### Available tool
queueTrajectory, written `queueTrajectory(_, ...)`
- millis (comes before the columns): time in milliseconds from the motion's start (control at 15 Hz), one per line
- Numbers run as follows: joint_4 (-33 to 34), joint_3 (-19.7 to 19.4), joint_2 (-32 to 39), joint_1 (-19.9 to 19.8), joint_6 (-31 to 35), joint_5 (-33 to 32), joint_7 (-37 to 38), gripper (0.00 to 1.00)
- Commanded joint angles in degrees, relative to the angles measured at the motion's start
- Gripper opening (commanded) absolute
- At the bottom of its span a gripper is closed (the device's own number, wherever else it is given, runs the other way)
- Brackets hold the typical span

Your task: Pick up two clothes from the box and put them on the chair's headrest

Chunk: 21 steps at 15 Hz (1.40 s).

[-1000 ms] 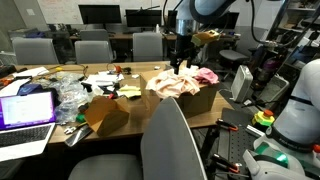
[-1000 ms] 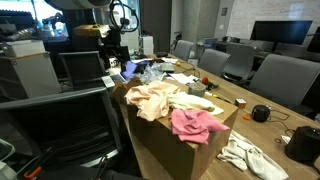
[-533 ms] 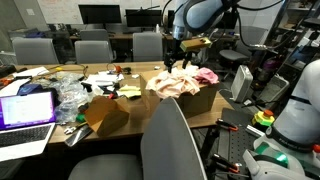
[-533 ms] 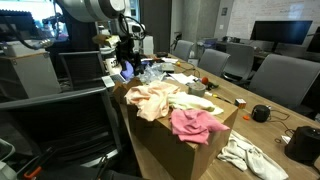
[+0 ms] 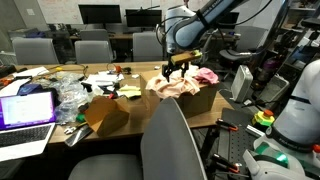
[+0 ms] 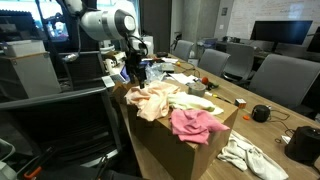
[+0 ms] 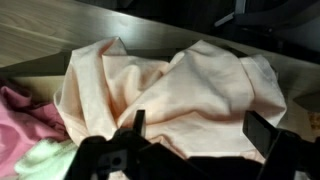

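My gripper will next move down, open, onto the rumpled middle of the peach cloth just below it, because loose folds show there between the spread fingers.
A cardboard box [image 5: 200, 99] [image 6: 160, 140] on the table holds a peach cloth [image 5: 175, 86] [image 6: 155, 97] [image 7: 170, 90], a pink cloth [image 5: 206, 75] [image 6: 196, 125] [image 7: 22, 108] and a pale green one [image 6: 196, 103] [image 7: 40, 158]. My gripper [image 5: 176, 68] [image 6: 137, 75] [image 7: 198, 128] is open and empty, fingers spread just above the peach cloth. The grey chair's headrest [image 5: 172, 125] is in the foreground, bare.
A smaller open cardboard box [image 5: 106, 113] and a laptop [image 5: 26, 110] lie on the table. A white cloth [image 6: 245, 155] lies beside the box. Office chairs [image 5: 92, 49] stand behind the table. My arm's white base [image 5: 296, 105] stands nearby.
The arm has swung down and over toward the box. The gripper now hovers low over the peach cloth.
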Motion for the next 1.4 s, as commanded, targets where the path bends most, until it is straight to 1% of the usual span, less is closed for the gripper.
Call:
queueTrajectory(0, 3.25, -2.85, 4.47, 0.36, 1.16, 1.85, 0.98, 1.00)
queueTrajectory(67, 3.41, -3.54, 5.25, 0.18, 1.82, 2.79, 1.01, 1.00)
queueTrajectory(267, 3.12, -5.23, 7.46, -0.77, 5.70, 9.23, -0.84, 1.00)
queueTrajectory(400, 2.82, -5.93, 8.77, -1.08, 8.89, 12.97, -1.38, 1.00)
queueTrajectory(533, 2.63, -6.20, 9.63, -1.07, 10.64, 15.66, -2.17, 1.00)
queueTrajectory(667, 2.44, -6.46, 10.48, -0.43, 11.68, 16.40, -2.09, 1.00)
queueTrajectory(1000, 2.30, -6.87, 12.07, 1.43, 11.68, 14.52, -0.89, 1.00)
queueTrajectory(1067, 2.18, -6.89, 12.19, 1.68, 11.83, 14.54, -0.78, 0.75)
queueTrajectory(1133, 2.12, -6.89, 12.26, 1.86, 11.82, 14.57, -0.89, 0.74)
queueTrajectory(1200, 2.00, -6.88, 12.20, 1.96, 11.82, 14.68, -1.03, 0.68)
queueTrajectory(1267, 1.99, -6.94, 12.09, 2.04, 11.77, 14.70, -1.00, 0.58)
queueTrajectory(1333, 1.94, -6.97, 11.97, 2.10, 11.81, 14.67, -0.93, 0.51)
